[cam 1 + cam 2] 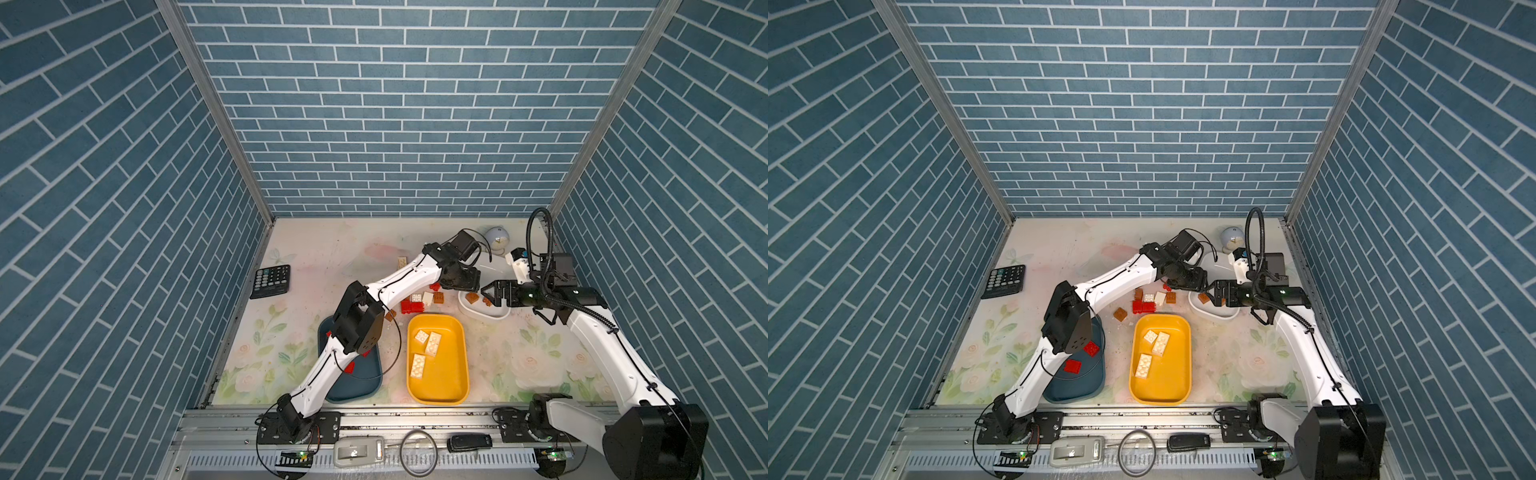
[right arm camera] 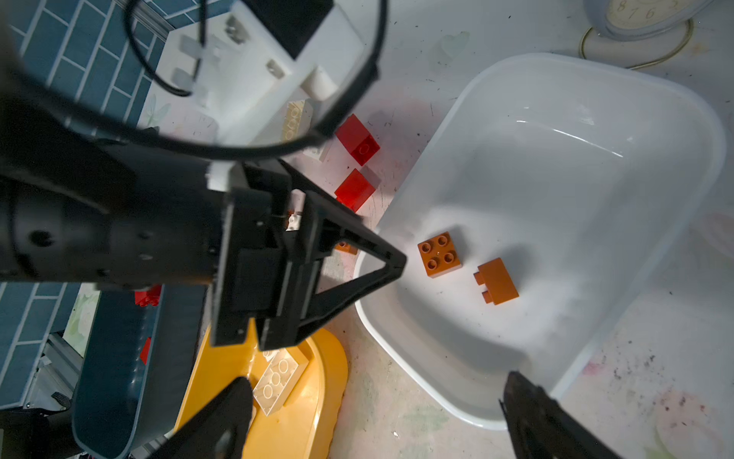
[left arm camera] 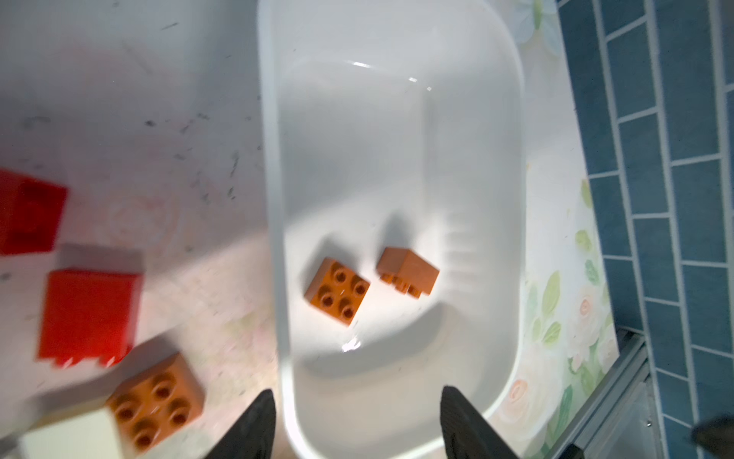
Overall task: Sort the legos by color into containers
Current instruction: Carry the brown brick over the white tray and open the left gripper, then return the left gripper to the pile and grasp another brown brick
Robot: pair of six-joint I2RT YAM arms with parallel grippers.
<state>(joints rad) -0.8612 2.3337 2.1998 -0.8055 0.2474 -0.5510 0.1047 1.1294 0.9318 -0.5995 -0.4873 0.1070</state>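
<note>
The lone brown brick (image 1: 1120, 314) by the teal tray comes next, still outside the brown legos' container. My left gripper moves back from the white container and down onto it.
Two brown legos (image 3: 337, 292) (image 3: 409, 272) lie in the white container (image 3: 397, 139); one sits studs up, the other on its side. My left gripper (image 3: 357, 421) hangs open over that tray's near-left rim (image 1: 462, 301), nothing between its fingers. Facing it, my right gripper (image 2: 377, 413) is open and empty above the tray's front edge (image 2: 369, 318). The yellow container (image 1: 453, 374) holds three cream legos (image 1: 432, 344). Red legos (image 1: 1072, 366) lie in the teal container (image 1: 361, 382), partly hidden by the left arm. Loose red (image 1: 413, 306), cream (image 1: 427, 297) and brown (image 1: 438, 297) legos sit left of the white tray.
A lone brown brick (image 1: 1120, 314) lies by the teal tray and a cream one (image 1: 401, 262) further back. A black calculator (image 1: 272, 281) sits at the left wall and a small clock (image 1: 497, 240) at the back right. Both grippers nearly touch above the white tray.
</note>
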